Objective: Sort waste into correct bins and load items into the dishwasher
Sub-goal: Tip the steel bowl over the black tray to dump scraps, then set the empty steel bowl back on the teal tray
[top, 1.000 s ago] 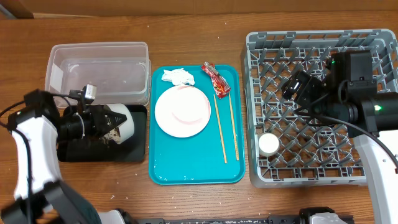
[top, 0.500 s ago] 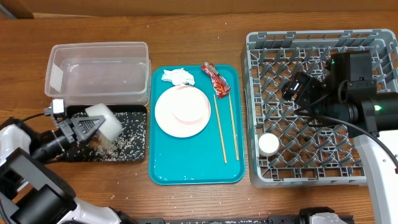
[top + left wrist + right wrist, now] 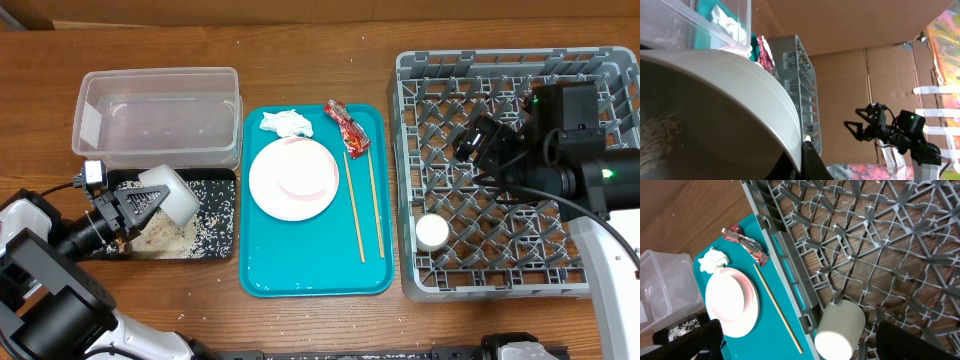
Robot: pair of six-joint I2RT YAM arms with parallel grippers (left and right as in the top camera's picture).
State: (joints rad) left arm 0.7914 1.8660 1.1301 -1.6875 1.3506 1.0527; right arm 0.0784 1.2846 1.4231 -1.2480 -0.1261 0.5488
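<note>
Next, my left gripper swings to the right in the overhead view, turns the bowl (image 3: 170,194) upright and lowers it onto the teal tray's near part, still bare.
My left gripper (image 3: 140,202) is shut on the rim of the pale bowl (image 3: 170,194), tipped on its side over the black tray (image 3: 225,215). Rice and brown scraps (image 3: 185,228) lie spread in that tray. In the left wrist view the bowl (image 3: 725,100) fills the lower left of the frame, some rice still inside. My right gripper (image 3: 485,140) is open and empty above the grey dish rack (image 3: 600,285). The white cup (image 3: 432,232) lies in the rack's front left; it also shows in the right wrist view (image 3: 839,330). The plate (image 3: 294,178), tissue (image 3: 285,123), red wrapper (image 3: 347,127) and chopsticks (image 3: 355,208) lie on the teal tray (image 3: 300,275).
The clear tub (image 3: 160,115) stands behind the black tray, empty. A few rice grains lie on the wooden table in front of the trays. The rack fills the right side of the table.
The left gripper tipped the bowl over the black tray and rice spilled into it; more scraps have piled up since half a second ago. The right arm has not moved.
</note>
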